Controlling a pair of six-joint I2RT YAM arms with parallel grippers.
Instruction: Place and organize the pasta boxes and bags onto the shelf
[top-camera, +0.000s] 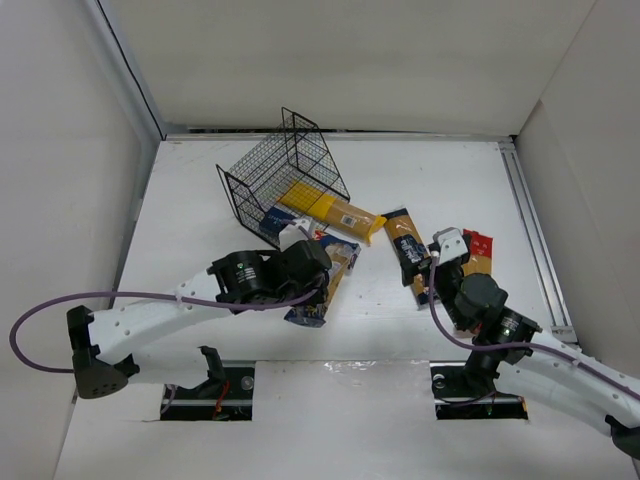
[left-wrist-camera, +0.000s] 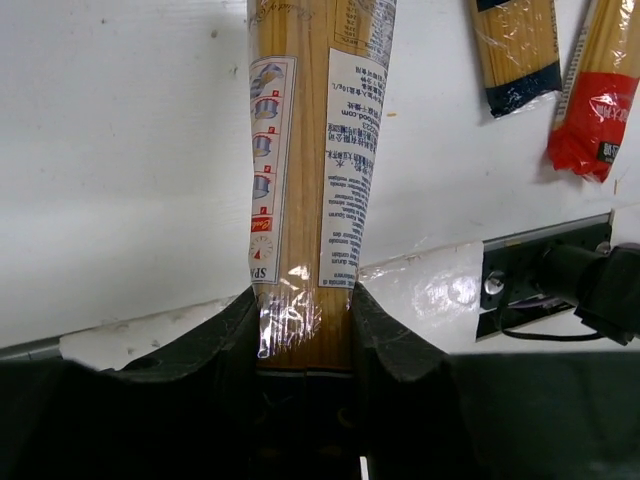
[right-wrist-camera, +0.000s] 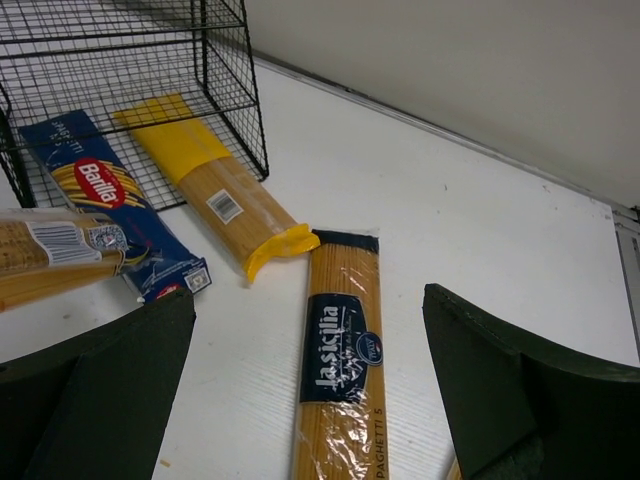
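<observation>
I will swing my left gripper outward and slide the bag it holds into the shelf's opening (top-camera: 251, 213) beside the blue box, then release it. The bag points past the shelf (top-camera: 285, 170).
My left gripper (top-camera: 318, 258) (left-wrist-camera: 300, 300) is shut on the end of a clear spaghetti bag (left-wrist-camera: 310, 150) with a white label, which lies over the table just in front of a dark-blue Barilla box (top-camera: 307, 315) (right-wrist-camera: 100, 195). The black wire shelf (top-camera: 285, 170) (right-wrist-camera: 130, 60) lies tipped at the back, with the blue box's far end and a yellow bag (top-camera: 325, 210) (right-wrist-camera: 215, 190) reaching into its mouth. My right gripper (top-camera: 445, 250) (right-wrist-camera: 308, 295) is open above an orange-brown pack with a dark label (top-camera: 405, 245) (right-wrist-camera: 340, 350). A red-and-yellow spaghetti bag (top-camera: 478, 250) (left-wrist-camera: 595, 100) lies beside it.
White walls enclose the table on the left, back and right. A metal strip (left-wrist-camera: 545, 235) with a black arm mount runs along the near edge. The held bag also shows at the left of the right wrist view (right-wrist-camera: 50, 260).
</observation>
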